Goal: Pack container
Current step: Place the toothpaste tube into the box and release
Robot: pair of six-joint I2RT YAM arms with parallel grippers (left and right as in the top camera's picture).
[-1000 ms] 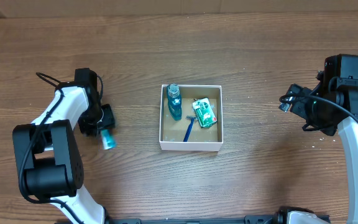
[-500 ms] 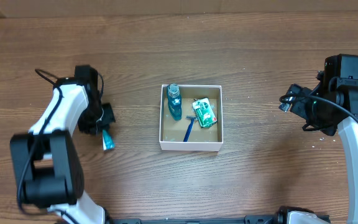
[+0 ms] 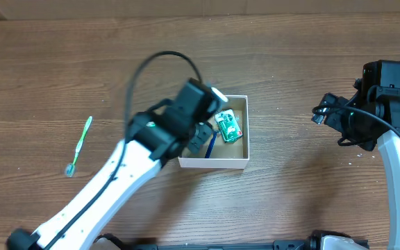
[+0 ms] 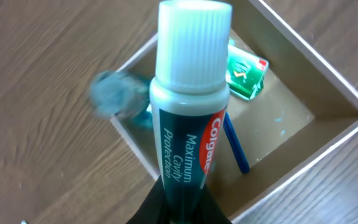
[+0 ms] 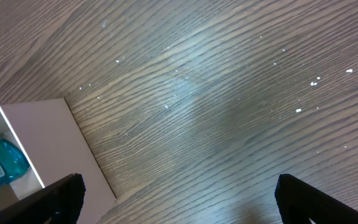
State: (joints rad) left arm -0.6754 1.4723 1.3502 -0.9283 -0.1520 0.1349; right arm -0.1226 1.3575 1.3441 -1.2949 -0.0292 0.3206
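Observation:
My left gripper lowers the tube (image 4: pixel 188 124) into the container next. It then lets go across the blue razor's handle (image 4: pixel 232 135), clear of the bottle, since that handle lies below my gripper.
The container (image 3: pixel 214 164) is a shallow white-walled box with a brown floor at the table's middle. In it lie a blue razor (image 3: pixel 212 144) and a green packet (image 3: pixel 228 125). My left gripper (image 4: pixel 182 208) is shut on a dark green Colgate toothpaste tube (image 4: pixel 188 124), held cap-forward above the container's left part (image 4: pixel 303 134). The left wrist view also shows the razor (image 4: pixel 235 146), the packet (image 4: pixel 246 73) and a blurred blue bottle (image 4: pixel 114 96). In the overhead view my left arm hides the bottle. My right gripper (image 5: pixel 179 199) is open and empty over bare wood, right of the container (image 5: pixel 42 137).
A green toothbrush (image 3: pixel 80 144) lies on the wood table at the far left. My left arm (image 3: pixel 117 187) stretches from the front left edge to the container. My right arm (image 3: pixel 387 104) stands at the right edge.
My left arm has swung from the table's left side to over the container, carrying the toothpaste tube. The toothbrush at the left now shows. The right arm has not moved.

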